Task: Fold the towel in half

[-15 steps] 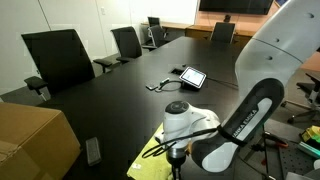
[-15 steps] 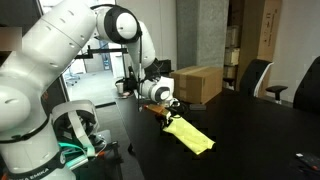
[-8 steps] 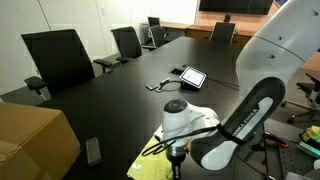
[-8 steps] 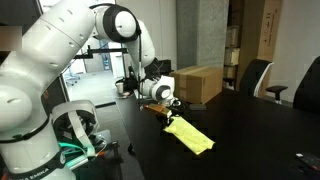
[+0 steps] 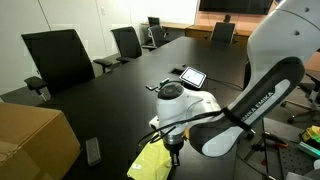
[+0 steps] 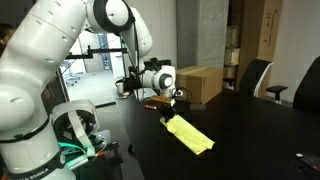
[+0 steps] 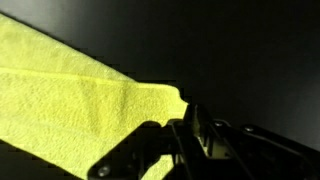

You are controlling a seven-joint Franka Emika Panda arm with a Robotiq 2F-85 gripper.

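I will turn next, carry the corner outward and release it over the towel's own outer corner, which lies outward of my gripper.
The towel (image 5: 148,165) is a pale yellow-green cloth lying on the black table (image 5: 120,100) near its front edge. It also shows in an exterior view (image 6: 192,135) as a long strip. My gripper (image 5: 174,157) hangs over the towel's end (image 6: 171,108). In the wrist view the towel (image 7: 70,100) fills the left side. Its corner rises into my gripper's fingertips (image 7: 190,112). The fingers are close together and look pinched on that corner. The arm hides part of the towel.
A small tablet (image 5: 192,76) with a cable lies farther back on the table. A cardboard box (image 5: 30,140) stands at the table's near end (image 6: 198,82). A small dark device (image 5: 93,150) lies beside it. Office chairs (image 5: 60,55) line the table.
The arm has swung and the gripper has risen a little over the towel's end. The towel's corner now lifts toward the fingertips.
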